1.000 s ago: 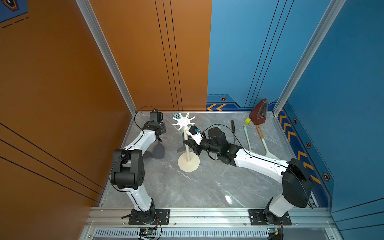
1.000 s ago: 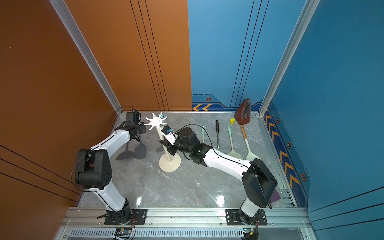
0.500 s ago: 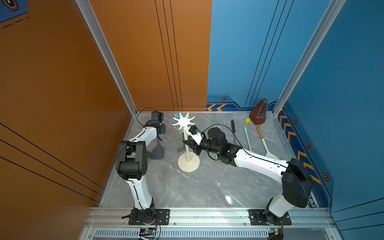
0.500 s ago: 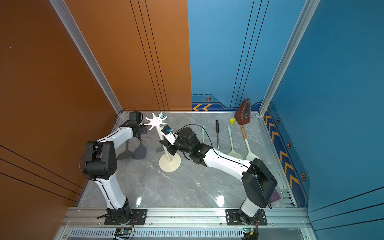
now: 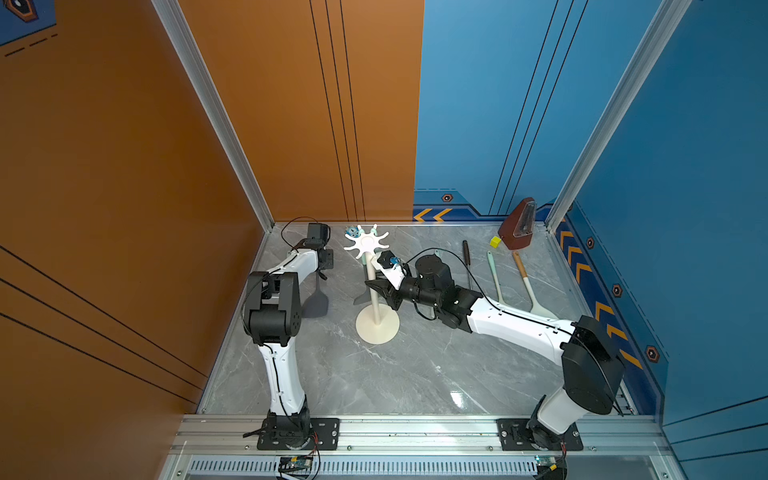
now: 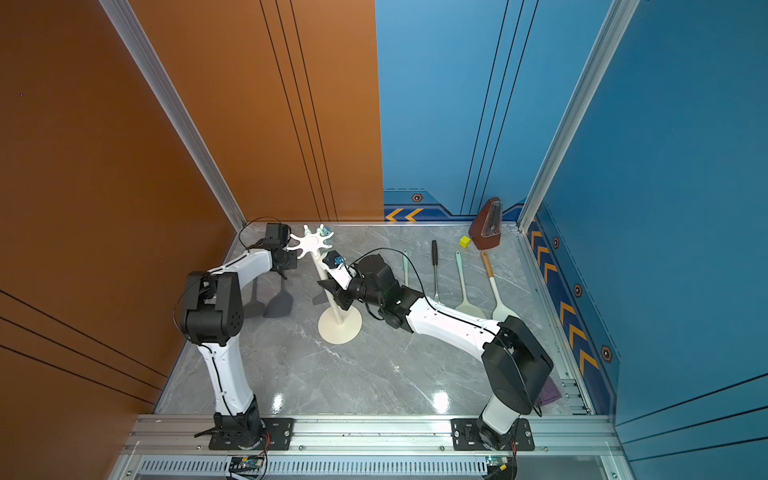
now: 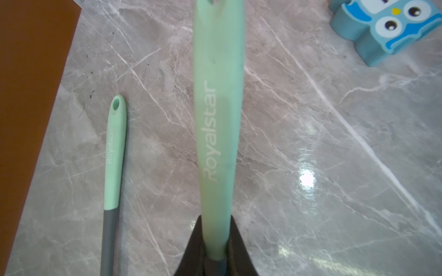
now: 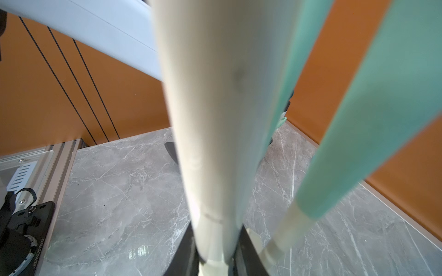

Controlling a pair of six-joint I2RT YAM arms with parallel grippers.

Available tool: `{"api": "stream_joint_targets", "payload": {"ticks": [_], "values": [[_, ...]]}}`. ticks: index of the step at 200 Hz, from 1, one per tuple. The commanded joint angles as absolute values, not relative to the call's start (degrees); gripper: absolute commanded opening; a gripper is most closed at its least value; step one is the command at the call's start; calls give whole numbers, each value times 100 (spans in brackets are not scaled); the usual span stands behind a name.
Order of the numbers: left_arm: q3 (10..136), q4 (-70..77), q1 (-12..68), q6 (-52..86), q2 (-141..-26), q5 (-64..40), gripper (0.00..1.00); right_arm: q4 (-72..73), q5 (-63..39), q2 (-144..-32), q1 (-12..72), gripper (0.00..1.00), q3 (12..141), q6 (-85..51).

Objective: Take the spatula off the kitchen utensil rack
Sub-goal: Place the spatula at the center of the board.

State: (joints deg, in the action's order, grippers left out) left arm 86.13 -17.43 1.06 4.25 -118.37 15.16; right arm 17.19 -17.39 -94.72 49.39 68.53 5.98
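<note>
The held spatula should next go down with my left gripper to the bare tabletop below the gripper, beside the second grey-bladed spatula (image 5: 314, 284), and be released there.
My left gripper (image 5: 321, 271) (image 7: 216, 257) is shut on a spatula (image 7: 218, 119) with a mint-green handle. Its dark grey blade (image 5: 316, 302) (image 6: 278, 305) hangs down by the table, left of the kitchen utensil rack and apart from its hooks. The cream-white rack has a star-shaped top (image 5: 365, 243) (image 6: 309, 243), a thin pole (image 8: 210, 119) and a round base (image 5: 377, 328) (image 6: 340, 328). My right gripper (image 5: 372, 289) (image 8: 216, 253) is shut on the pole at mid-height. Another mint-handled utensil (image 8: 358, 119) hangs close beside the pole.
A second grey-bladed spatula (image 7: 114, 143) (image 6: 253, 307) lies by the orange wall. A blue owl toy (image 7: 387, 26) (image 5: 352, 231) sits behind the rack. At the right lie a dark-handled tool (image 5: 466, 257), two pale spatulas (image 5: 494, 274) (image 5: 525, 282), a yellow cube (image 5: 494, 242) and a brown metronome (image 5: 517, 224).
The left arm's elbow has swung up and toward the middle, while its gripper and the held spatula have come down and a little toward the middle. The right arm and the rack have not moved.
</note>
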Motion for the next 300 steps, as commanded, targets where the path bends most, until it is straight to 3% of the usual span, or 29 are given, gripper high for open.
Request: {"api": "stream_joint_targets", "payload": {"ticks": [1,148,254,300], "values": [[8993,-2319,16,315,-12129,1341,8,1384,-1656,-9718,4878,0,6849,659],[9962,-3649,-57,-35,-12791,1543,8,1387,-1810,-9783,4869,0,6954,624],[10315,-3959,-154,-53,-13055,1245,24,1353,-1775,-9723,4881,0,6900,615],[10311,-4023,-167,-20,-13026,1292,26,1344,-1761,-9719,4878,0,6896,615]]}}
